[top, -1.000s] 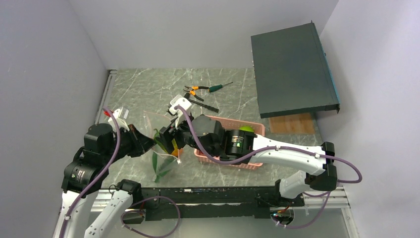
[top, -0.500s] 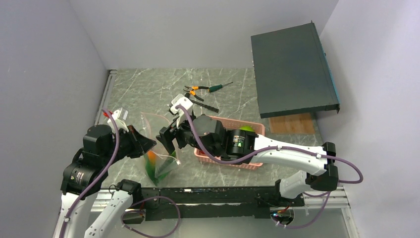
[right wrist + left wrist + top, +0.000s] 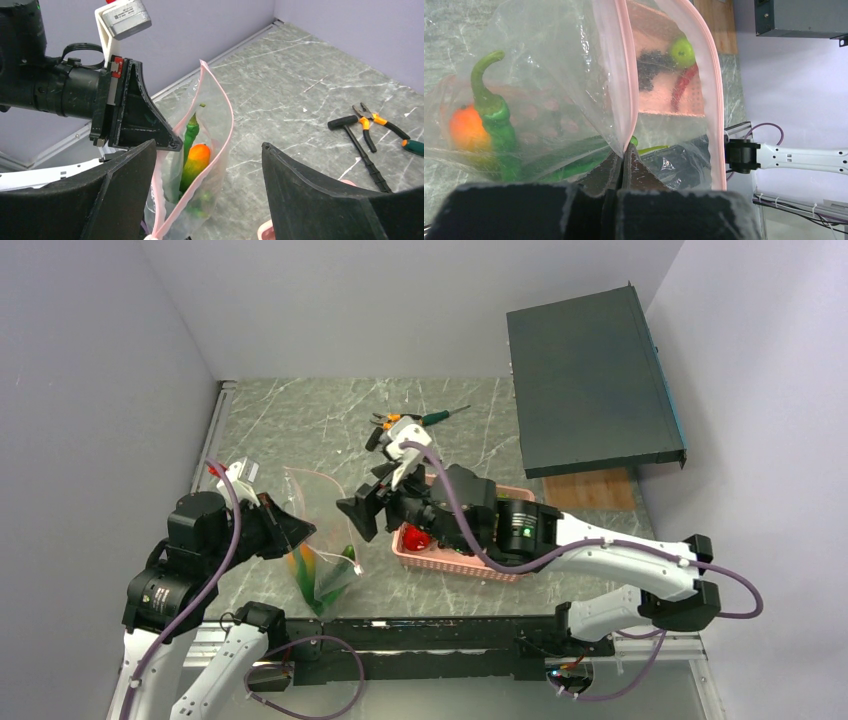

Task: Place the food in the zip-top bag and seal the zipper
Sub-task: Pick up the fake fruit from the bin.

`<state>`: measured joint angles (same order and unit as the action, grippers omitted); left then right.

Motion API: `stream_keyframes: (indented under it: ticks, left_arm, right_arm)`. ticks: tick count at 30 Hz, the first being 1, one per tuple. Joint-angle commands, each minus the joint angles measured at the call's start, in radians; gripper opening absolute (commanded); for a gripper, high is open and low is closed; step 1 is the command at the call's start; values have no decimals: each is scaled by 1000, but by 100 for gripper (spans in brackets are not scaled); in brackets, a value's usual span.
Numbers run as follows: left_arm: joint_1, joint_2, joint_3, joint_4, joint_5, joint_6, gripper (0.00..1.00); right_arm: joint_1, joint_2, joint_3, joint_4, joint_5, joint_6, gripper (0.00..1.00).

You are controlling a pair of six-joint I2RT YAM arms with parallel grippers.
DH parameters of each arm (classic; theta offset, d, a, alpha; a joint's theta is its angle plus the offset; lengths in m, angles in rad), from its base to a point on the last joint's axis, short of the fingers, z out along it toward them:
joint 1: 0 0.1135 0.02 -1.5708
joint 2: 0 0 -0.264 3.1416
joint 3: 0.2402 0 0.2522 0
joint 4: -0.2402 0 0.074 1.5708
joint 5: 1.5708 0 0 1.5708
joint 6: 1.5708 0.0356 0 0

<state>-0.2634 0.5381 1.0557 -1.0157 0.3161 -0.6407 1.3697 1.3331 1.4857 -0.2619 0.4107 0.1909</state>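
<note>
The red fruit (image 3: 417, 538) is still in the pink basket, so I need to tilt my right gripper down, lower it away from the bag (image 3: 322, 570) and close it on that fruit.
My left gripper (image 3: 296, 531) is shut on the near lip of the clear zip-top bag (image 3: 322, 570) and holds its mouth open; the pinch shows in the left wrist view (image 3: 626, 150). The pale pink zipper (image 3: 626, 75) runs along both lips. Inside the bag lie a green-orange mango (image 3: 196, 159) and long green peppers (image 3: 494, 115). My right gripper (image 3: 362, 512) is open and empty, raised beside the bag mouth. The pink basket (image 3: 470, 562) holds a small red fruit (image 3: 417, 538); through the bag I see a green apple (image 3: 682, 50), a red chilli (image 3: 684, 82) and dark grapes (image 3: 651, 62).
Orange-handled pliers (image 3: 392, 422), a green-handled screwdriver (image 3: 440, 417) and a black hammer (image 3: 357, 145) lie on the marble table behind the basket. A dark flat box (image 3: 592, 380) stands at the back right. Grey walls close the left and back.
My right gripper has drawn back to the right and up, away from the bag mouth, and is empty. The mango has dropped lower in the bag. The red fruit in the basket is now uncovered.
</note>
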Motion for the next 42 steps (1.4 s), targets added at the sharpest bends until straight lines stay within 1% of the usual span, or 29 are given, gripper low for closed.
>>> stream_keyframes:
  ticks: [1, 3, 8, 11, 13, 15, 18, 23, 32, 35, 40, 42]
  left_arm:
    - [-4, -14, 21, 16, -2, -8, 0]
    - [-5, -15, 18, 17, 0, -8, 0]
    - [-3, -21, 18, 12, -6, -8, 0]
    - [-4, -24, 14, 15, -1, -8, 0]
    - [-5, -27, 11, 16, -2, -10, 0]
    - [-4, -27, 12, 14, -2, -11, 0]
    - [-4, -30, 10, 14, -4, -10, 0]
    - [-5, -33, 5, 19, -1, -16, 0]
    - [-4, -41, 15, -2, -2, -7, 0]
    - [-5, -43, 21, -10, -15, -2, 0]
    - [-5, -52, 9, 6, 13, -17, 0]
    - [-5, -55, 15, -6, -2, -8, 0]
  right_arm:
    - [3, -108, -24, 36, 53, -20, 78]
    - [3, -149, -48, 40, 80, -25, 78]
    - [-10, -253, -177, 77, 230, -30, 80]
    - [-50, -292, -245, 39, 301, 18, 80]
    - [-92, -314, -292, 3, 305, 72, 80]
    - [-160, -344, -341, -36, 262, 145, 80]
    - [-266, -370, -421, -65, 151, 240, 80]
    - [-354, -340, -499, -110, 25, 364, 80]
    - [-441, -217, -579, -66, -159, 459, 80]
    - [-459, -163, -595, -43, -205, 461, 80]
    - [-462, -60, -584, -49, -239, 443, 79]
    - [-462, -31, -591, -30, -275, 437, 79]
